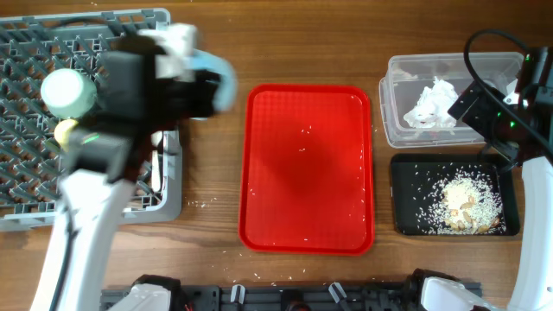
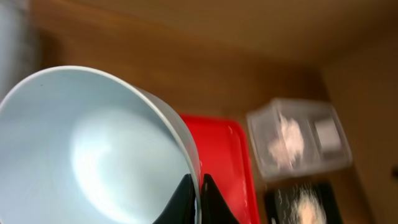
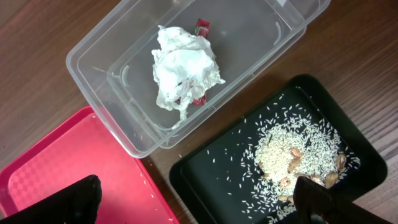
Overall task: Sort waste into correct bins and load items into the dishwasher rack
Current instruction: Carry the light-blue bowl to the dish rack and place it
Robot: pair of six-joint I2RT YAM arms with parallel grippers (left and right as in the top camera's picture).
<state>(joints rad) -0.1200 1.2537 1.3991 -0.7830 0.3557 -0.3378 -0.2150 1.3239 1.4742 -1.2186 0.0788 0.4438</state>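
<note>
I will move my left gripper to the left in the overhead view and down to let go of the pale blue-green bowl, because the rack's wires past the yellow cup are empty.
My left gripper (image 2: 199, 199) is shut on the rim of a pale blue-green bowl (image 2: 93, 155), one finger inside and one outside. In the overhead view the bowl (image 1: 221, 79) is blurred, between the grey dishwasher rack (image 1: 26, 177) and the red tray. The rack holds a pale round bowl (image 1: 69, 91) and a small yellow cup (image 1: 64, 130). My right gripper (image 3: 202, 205) is open and holds nothing, hovering by the clear tub and the far edge of the black tray (image 3: 211, 174). Rice and food scraps (image 3: 292, 152) lie in that tray. Crumpled white tissue (image 3: 183, 65) and a red wrapper (image 3: 202, 27) sit in the clear tub (image 3: 93, 68).
The red serving tray (image 1: 307, 168) lies in the middle with a few rice grains on it. More grains are scattered on the wooden table (image 1: 207, 204) by the rack. The clear tub (image 1: 397, 121) and black tray (image 1: 410, 216) stand at the right, one behind the other.
</note>
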